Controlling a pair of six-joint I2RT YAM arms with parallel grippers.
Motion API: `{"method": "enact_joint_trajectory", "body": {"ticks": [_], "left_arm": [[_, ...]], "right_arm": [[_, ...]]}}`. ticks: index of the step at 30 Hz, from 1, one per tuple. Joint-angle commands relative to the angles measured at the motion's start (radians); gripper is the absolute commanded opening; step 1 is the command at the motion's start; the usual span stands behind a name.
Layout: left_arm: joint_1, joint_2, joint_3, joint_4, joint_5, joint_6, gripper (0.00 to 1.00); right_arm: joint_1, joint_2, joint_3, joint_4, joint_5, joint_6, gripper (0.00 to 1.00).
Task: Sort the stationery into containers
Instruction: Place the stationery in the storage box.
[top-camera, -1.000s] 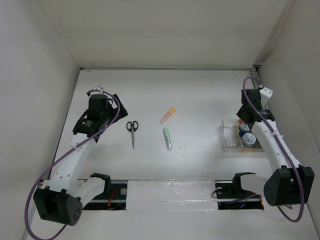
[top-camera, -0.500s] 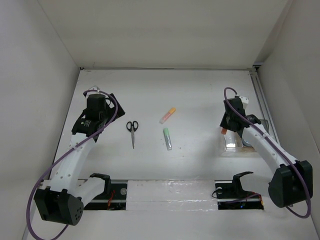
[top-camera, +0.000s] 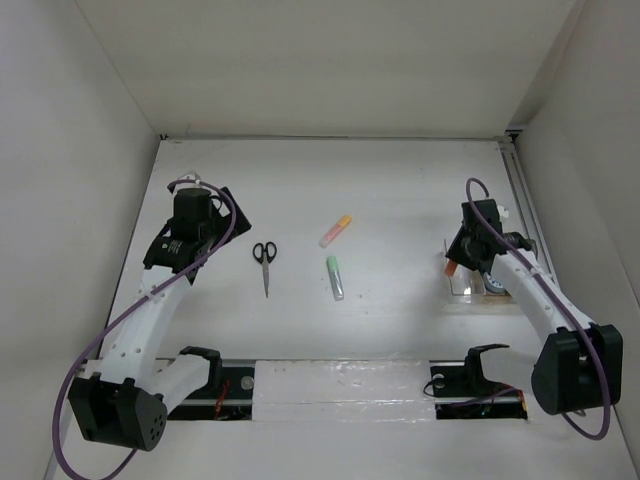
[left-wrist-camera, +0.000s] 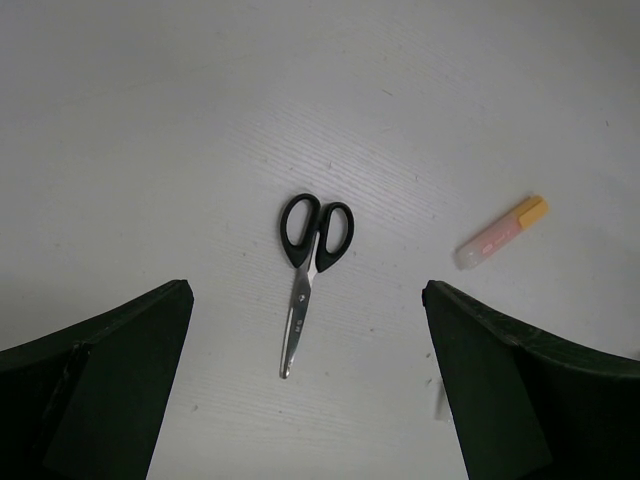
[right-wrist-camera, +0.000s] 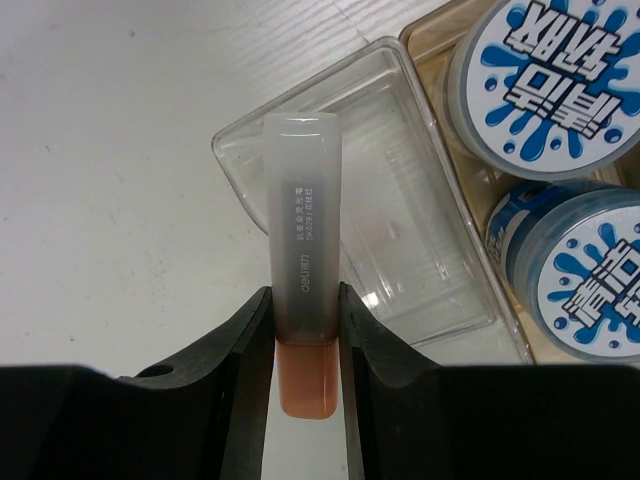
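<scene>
The marker's orange end is still outside the clear plastic box (right-wrist-camera: 400, 240), so the robot's right gripper needs to move farther over the open middle of the box, go down and let go of the marker.
My right gripper (right-wrist-camera: 304, 325) is shut on the orange marker (right-wrist-camera: 303, 260), holding it over the near left corner of the clear plastic box (right-wrist-camera: 400, 240); it shows by the box in the top view (top-camera: 452, 266). Two blue-and-white cylinders (right-wrist-camera: 560, 85) (right-wrist-camera: 585, 275) sit in the adjoining brown plastic box (right-wrist-camera: 440, 40). My left gripper (left-wrist-camera: 305, 400) is open and empty above the table. The black-handled scissors (left-wrist-camera: 305, 270) lie just beyond it, also seen from above (top-camera: 265, 262). The pink-orange marker (top-camera: 335, 230) and the pale green marker (top-camera: 335, 277) lie mid-table.
White walls close the table on the left, back and right. A rail (top-camera: 340, 385) with the arm bases runs along the near edge.
My right gripper has carried the orange marker from over the boxes out to the left, then back a little over the clear box's left edge. The left arm has hardly moved.
</scene>
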Motion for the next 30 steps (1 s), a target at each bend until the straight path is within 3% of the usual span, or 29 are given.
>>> {"method": "enact_joint_trajectory", "body": {"ticks": [1, 26, 30], "left_arm": [[0.003, -0.024, 0.004, 0.013, 0.020, 0.011, 1.00], [0.003, -0.093, 0.004, 0.013, 0.022, 0.002, 1.00], [0.003, -0.102, 0.004, 0.013, 0.022, 0.002, 1.00]], "right_arm": [[-0.003, -0.037, 0.013, -0.036, -0.032, 0.030, 0.00], [-0.161, 0.018, -0.027, -0.041, -0.105, 0.042, 0.00], [-0.161, 0.039, -0.027, -0.032, -0.116, 0.033, 0.07]]}}
